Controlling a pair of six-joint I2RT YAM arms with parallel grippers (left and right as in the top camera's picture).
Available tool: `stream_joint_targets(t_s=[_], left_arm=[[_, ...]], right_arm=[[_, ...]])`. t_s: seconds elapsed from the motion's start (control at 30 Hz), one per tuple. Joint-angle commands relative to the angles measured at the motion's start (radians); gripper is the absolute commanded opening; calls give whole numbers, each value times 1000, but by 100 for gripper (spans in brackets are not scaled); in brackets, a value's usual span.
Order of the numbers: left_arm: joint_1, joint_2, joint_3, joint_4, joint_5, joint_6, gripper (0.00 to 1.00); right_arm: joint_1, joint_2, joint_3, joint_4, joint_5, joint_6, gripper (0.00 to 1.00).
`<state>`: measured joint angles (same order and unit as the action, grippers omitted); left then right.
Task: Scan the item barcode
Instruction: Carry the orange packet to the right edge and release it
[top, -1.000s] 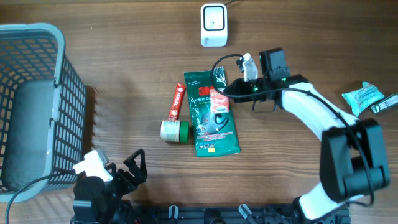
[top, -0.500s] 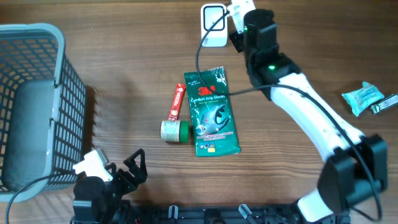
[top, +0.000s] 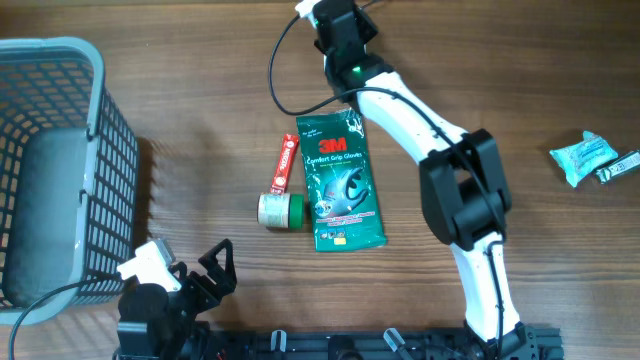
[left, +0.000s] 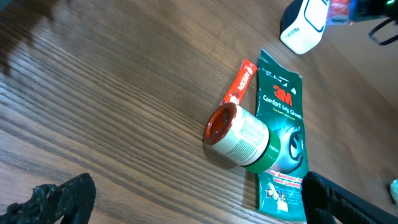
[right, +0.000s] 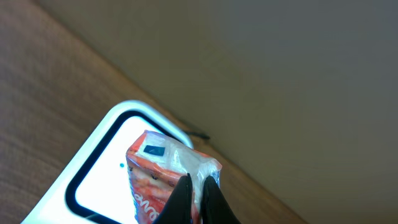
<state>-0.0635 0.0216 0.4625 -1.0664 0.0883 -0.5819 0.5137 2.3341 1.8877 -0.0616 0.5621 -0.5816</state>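
Note:
My right gripper swings back and down next to free the packet beside the teal packet, since that spot lies to the gripper's right in the overhead view.
My right gripper (right: 196, 200) is shut on a red and white plastic packet (right: 158, 180), pinching its crimped end. The packet hangs just above the white scanner (right: 93, 180) with its black-rimmed window. In the overhead view the right arm (top: 400, 95) reaches to the table's far edge and hides the scanner. From the left wrist view the scanner (left: 303, 31) shows at the top right with the packet (left: 339, 6) over it. My left gripper (left: 199, 208) is open and holds nothing, low at the near left of the table (top: 175, 280).
A green 3M gloves pack (top: 345, 180) lies mid-table, with a red tube (top: 287, 163) and a green and white jar (top: 281, 210) to its left. A grey wire basket (top: 50, 170) stands at the left. A teal packet (top: 585, 157) lies far right.
The right arm has swung from above the green gloves pack to the far edge, carrying the packet over the scanner. The left arm has not moved.

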Motion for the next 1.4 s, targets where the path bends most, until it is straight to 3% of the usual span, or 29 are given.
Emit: stream_joint_targets(t_s=[0.0,0.23,0.33,0.4,0.53,0.6,0.77,0.8,0.83,0.87,1.03,1.1,1.17,1.37], left_arm=[[6,-2,-5,3,5,-2,100],[6,-2,-5,3,5,-2,100],[6,-2,-5,3,5,-2,100],[6,-2,-5,3,5,-2,100],[6,-2,-5,3,5,-2,100],[6,-2,-5,3,5,-2,100],[6,-2,-5,3,5,-2,100],[6,-2,-5,3,5,-2,100],[6,-2,-5,3,5,-2,100],[6,-2,-5,3,5,-2,100],[6,-2,-5,3,5,-2,100],[6,-2,-5,3,5,-2,100],[6,-2,-5,3,5,-2,100],[6,-2,-5,3,5,-2,100]], right_arm=[[14,36,28,29,72,-48,4],[-8,31,93,1,568,-145,4],[-123,31,93,-321,645,159,4],[-229,31,92,-675,561,459,4],[-483,31,92,-1061,213,861,4],[-591,31,92,-1118,63,904,4],[-727,15,93,-1144,-97,918,4],[-738,-9,93,-1144,-138,908,15],[-740,-51,93,-1144,-191,891,53],[-737,-94,93,-1144,-232,892,100],[-705,-314,92,-1190,-718,891,100],[-653,-386,88,-1228,-1003,848,100],[-571,-404,88,-1252,-1144,830,100],[-244,-400,6,-1247,-1138,860,100]])
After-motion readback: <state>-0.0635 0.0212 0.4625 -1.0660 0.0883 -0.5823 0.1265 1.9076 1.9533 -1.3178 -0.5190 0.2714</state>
